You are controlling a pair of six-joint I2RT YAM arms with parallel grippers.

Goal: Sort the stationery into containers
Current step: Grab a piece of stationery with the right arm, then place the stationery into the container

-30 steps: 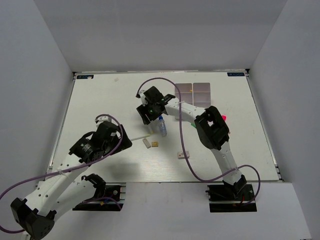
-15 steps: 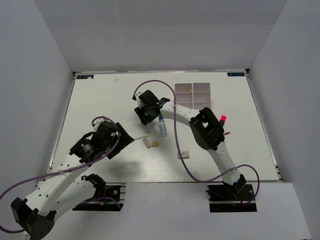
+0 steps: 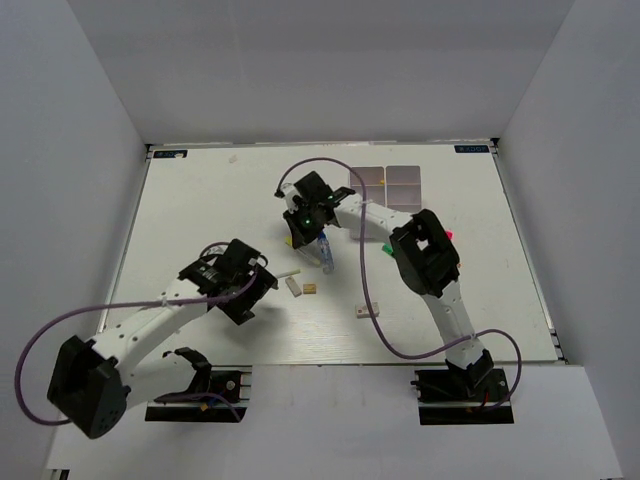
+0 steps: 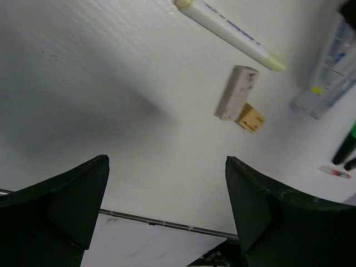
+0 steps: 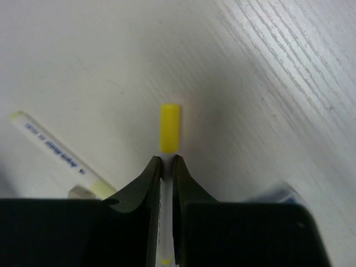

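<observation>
My right gripper lifts the pen across and releases it next, as the tray section showing yellow lies outward of it and to its right in the top view.
My right gripper [image 5: 166, 162] is shut on a yellow-capped white pen [image 5: 169, 128]; the yellow cap sticks out past the fingertips, low over the table. From above, this gripper [image 3: 303, 224] is left of the white compartment tray [image 3: 387, 185]. A blue-capped clear bottle [image 3: 325, 251] lies just below it. A second yellow-capped pen [image 4: 228, 34], a white eraser [image 4: 236, 92] and a tan eraser [image 4: 250, 118] lie ahead of my left gripper [image 4: 167, 192]. It is open with nothing between its fingers [image 4: 72, 200]. The green-black highlighter [image 4: 346, 147] shows at the right edge.
Another small eraser [image 3: 364, 312] lies right of the erasers, near the right arm's purple cable. A red item [image 3: 447, 236] lies beside the right arm's elbow. The table's near edge [image 4: 167, 222] runs under my left gripper.
My right gripper has closed on the yellow-capped pen. The left arm has swung right, bringing its open gripper close to the erasers and the second pen.
</observation>
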